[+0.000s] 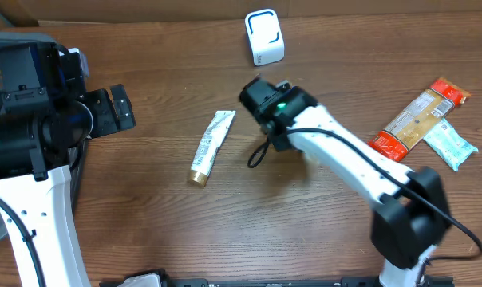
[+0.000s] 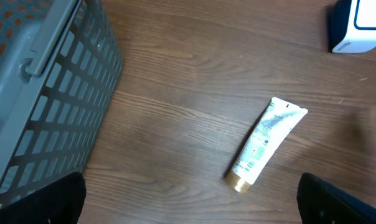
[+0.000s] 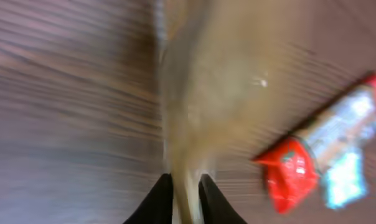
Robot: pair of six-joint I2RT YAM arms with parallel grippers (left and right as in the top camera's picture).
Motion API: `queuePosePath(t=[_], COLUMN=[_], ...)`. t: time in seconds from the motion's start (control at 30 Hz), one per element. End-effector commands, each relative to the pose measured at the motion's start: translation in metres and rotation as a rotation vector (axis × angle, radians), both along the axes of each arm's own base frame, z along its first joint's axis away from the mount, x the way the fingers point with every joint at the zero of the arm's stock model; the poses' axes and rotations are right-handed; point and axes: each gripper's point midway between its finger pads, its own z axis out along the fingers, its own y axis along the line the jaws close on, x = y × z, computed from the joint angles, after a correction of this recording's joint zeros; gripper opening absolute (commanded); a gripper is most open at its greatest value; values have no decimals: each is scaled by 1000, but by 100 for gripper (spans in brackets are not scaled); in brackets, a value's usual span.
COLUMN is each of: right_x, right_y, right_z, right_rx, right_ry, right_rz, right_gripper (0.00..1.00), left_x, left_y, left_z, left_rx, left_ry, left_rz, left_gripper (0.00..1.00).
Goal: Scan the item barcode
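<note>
My right gripper shifts slightly toward the white tube first, and next the pale beige item goes down between the tube and the orange-red packet.
In the right wrist view my right gripper [image 3: 187, 182] is shut on a pale beige item [image 3: 203, 93]. That item is badly blurred and runs up the frame from between the black fingers. From overhead the right wrist [image 1: 274, 108] hangs over the table's middle and hides its fingers; a pale patch shows under the arm. The white scanner [image 1: 264, 36] with a blue outline stands at the back, also at the left wrist view's top right [image 2: 359, 25]. My left gripper [image 1: 117, 110] is open and holds nothing, well to the left; its gap [image 2: 190, 199] frames bare wood.
A white tube with a gold cap [image 1: 211, 146] lies left of the right wrist and shows in the left wrist view [image 2: 267, 144]. An orange-red packet [image 1: 416, 119] and a pale blue sachet [image 1: 450, 143] lie at the right. A grey basket [image 2: 45, 93] stands at the left.
</note>
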Motion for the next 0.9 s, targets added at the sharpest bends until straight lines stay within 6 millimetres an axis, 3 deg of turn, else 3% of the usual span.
queuePosePath(t=[0.0, 0.1, 0.17, 0.3, 0.33, 0.4, 0.47, 0.5, 0.57, 0.67, 0.77, 0.87], right_x=[15, 11, 5, -15, -20, -25, -28, -28, -27, -20, 8, 25], right_y=[-29, -29, -19, 31, 44, 65, 82, 87, 95, 102, 88, 69], right_z=[-5, -16, -25, -44, -47, -50, -52, -53, -52, -40, -9, 10], right_rx=[-221, -245, -213, -46, -11, 53, 110, 132, 183, 299, 453, 600], right_ry=[-63, -15, 40, 155, 172, 174, 171, 168, 169, 189, 164, 179], right_rz=[-22, 1, 47, 197, 232, 268, 291, 296, 291, 270, 201, 155], right_gripper=[14, 11, 9, 11, 19, 56, 77, 82, 83, 88, 89, 90], left_x=[1, 1, 1, 1, 1, 1, 1, 1, 1, 1, 1, 1], left_y=[0, 0, 0, 0, 0, 0, 0, 0, 0, 0, 0, 0], left_z=[-1, -1, -1, -1, -1, -1, -1, -1, -1, -1, -1, -1], left_rx=[-11, -11, -11, -11, -11, -11, -11, -11, -11, -11, -11, -11], left_ry=[0, 0, 0, 0, 0, 0, 0, 0, 0, 0, 0, 0], left_rz=[4, 4, 4, 4, 4, 4, 4, 4, 4, 4, 4, 4], left_gripper=[99, 100, 100, 99, 100, 99, 100, 100, 100, 99, 99, 100])
